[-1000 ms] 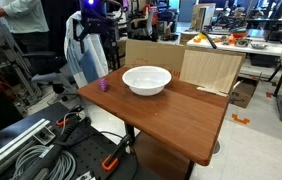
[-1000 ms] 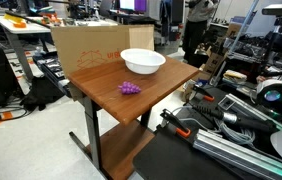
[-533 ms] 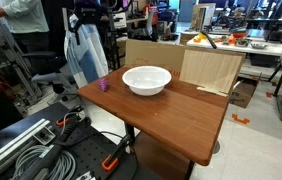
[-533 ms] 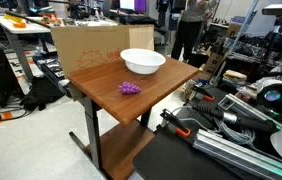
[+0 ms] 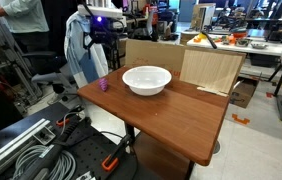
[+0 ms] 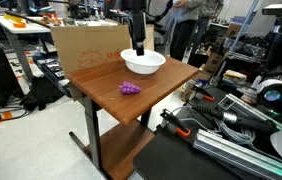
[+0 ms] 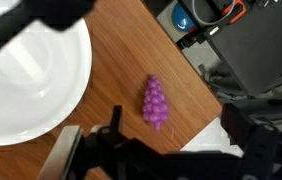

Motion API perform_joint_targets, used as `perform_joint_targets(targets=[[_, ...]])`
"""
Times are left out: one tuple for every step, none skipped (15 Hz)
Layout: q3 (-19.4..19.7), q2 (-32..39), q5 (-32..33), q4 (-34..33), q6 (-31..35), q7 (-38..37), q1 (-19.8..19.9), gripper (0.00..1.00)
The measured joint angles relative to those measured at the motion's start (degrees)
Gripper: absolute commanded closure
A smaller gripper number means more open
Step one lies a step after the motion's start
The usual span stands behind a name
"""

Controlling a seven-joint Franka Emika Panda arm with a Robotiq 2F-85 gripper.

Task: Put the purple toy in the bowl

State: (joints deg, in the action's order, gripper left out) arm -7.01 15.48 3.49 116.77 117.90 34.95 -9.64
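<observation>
The purple toy is below my gripper. Next I need to lower my open fingers to either side of its wider part [image 6: 130, 88], clear of the bowl [image 6: 142, 62], and close them.
The purple toy [image 7: 155, 102], a small grape-like cluster, lies on the brown table [image 5: 171, 110] near its edge. It shows in both exterior views [image 5: 104, 86] [image 6: 129, 88]. The white bowl [image 5: 146, 79] [image 6: 142, 62] stands empty beside it, and its rim fills the left of the wrist view [image 7: 31, 80]. My gripper [image 7: 176, 130] is open and empty. It hangs well above the table, over the toy and the bowl's edge [image 5: 102, 42] [image 6: 138, 45].
A cardboard box [image 6: 86, 45] and a light wooden board [image 5: 209, 68] stand along the table's back edge. Cables and rails [image 5: 31, 150] lie on a black bench beside the table. People stand behind the table [image 6: 186, 25]. The toy lies close to the table's edge.
My arm has swung in over the table and now hangs above the bowl and toy. The person behind has shifted. Toy and bowl have not moved.
</observation>
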Motion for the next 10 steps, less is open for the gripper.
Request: perform_joint_targets(targets=[[-0.3, 2.7, 0.0, -1.8, -0.1, -0.5, 0.0, 0.00], [-0.7, 5.1, 0.0, -3.6, -0.7, -0.9, 0.0, 0.00], [-1.2, 7.3, 0.0, -5.2, -1.5, -1.3, 0.0, 0.00], [-1.6, 9.0, 0.0, -6.5, -2.2, -1.5, 0.0, 0.00], [-2.0, 10.5, 0.0, -7.5, -2.8, -1.6, 0.0, 0.00], [-2.3, 11.8, 0.0, -8.5, -3.4, -1.8, -0.1, 0.00], [-2.6, 12.8, 0.0, -9.3, -3.9, -1.9, -0.1, 0.00], [-2.7, 13.7, 0.0, -10.0, -4.2, -2.0, -0.1, 0.00], [-2.8, 14.4, 0.0, -10.6, -4.3, -2.1, -0.1, 0.00], [-2.8, 15.0, 0.0, -11.0, -4.4, -2.3, -0.1, 0.00]])
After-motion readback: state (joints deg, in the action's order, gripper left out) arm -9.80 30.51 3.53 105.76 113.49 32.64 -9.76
